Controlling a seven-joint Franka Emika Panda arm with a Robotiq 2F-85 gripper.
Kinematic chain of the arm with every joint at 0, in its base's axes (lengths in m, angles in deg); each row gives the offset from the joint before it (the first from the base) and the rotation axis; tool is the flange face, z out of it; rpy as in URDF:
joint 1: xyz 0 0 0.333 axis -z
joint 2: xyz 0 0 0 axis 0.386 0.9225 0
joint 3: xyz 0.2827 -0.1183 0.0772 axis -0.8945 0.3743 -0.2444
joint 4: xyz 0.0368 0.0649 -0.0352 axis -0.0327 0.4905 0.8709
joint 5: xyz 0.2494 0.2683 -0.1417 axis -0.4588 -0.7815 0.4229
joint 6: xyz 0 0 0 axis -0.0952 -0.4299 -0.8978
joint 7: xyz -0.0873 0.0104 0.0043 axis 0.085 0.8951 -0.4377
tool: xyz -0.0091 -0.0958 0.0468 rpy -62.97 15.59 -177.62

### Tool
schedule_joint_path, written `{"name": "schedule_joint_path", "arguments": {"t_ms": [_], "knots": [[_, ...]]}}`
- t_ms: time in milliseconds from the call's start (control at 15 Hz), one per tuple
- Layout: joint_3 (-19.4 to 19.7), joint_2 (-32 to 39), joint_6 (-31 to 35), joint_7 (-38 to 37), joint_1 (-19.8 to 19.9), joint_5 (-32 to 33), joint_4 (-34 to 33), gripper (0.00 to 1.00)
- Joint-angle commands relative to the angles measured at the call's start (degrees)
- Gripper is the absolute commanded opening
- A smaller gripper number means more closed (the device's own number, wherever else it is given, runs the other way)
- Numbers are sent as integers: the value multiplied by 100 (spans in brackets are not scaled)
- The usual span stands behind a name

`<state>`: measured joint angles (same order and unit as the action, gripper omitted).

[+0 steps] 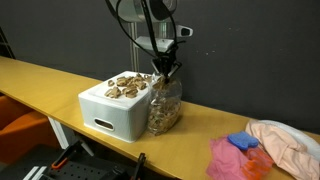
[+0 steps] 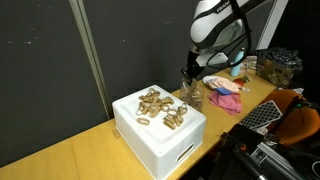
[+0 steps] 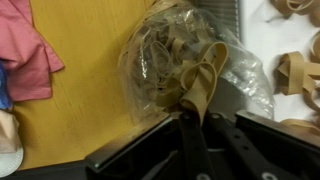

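The robot will lower its gripper down to the bag's open top and release the tan rubber band, since the clear bag right below already holds more rubber bands.
My gripper is shut on a tan rubber band, pinched at its upper end between the black fingers. The band hangs right over a clear plastic bag full of more rubber bands. In both exterior views the gripper points down at the top of the bag. The bag stands on the wooden table against a white box. Several loose rubber bands lie on the box's lid.
A pink cloth, a blue piece and a peach cloth lie on the table beyond the bag; the pink cloth also shows in the wrist view. A dark curtain backs the table.
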<state>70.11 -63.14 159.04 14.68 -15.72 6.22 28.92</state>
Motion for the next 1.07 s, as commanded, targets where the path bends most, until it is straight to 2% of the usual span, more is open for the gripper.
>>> {"name": "schedule_joint_path", "arguments": {"t_ms": [0, 200, 933, 1000], "knots": [[-95, 64, 27, 274, 17, -302, -47, 2], [-124, 260, 27, 514, 83, -499, -86, 2], [-118, 920, -6, 734, 257, -552, -358, 2], [-107, 904, -10, 708, 244, -515, -369, 32]]}}
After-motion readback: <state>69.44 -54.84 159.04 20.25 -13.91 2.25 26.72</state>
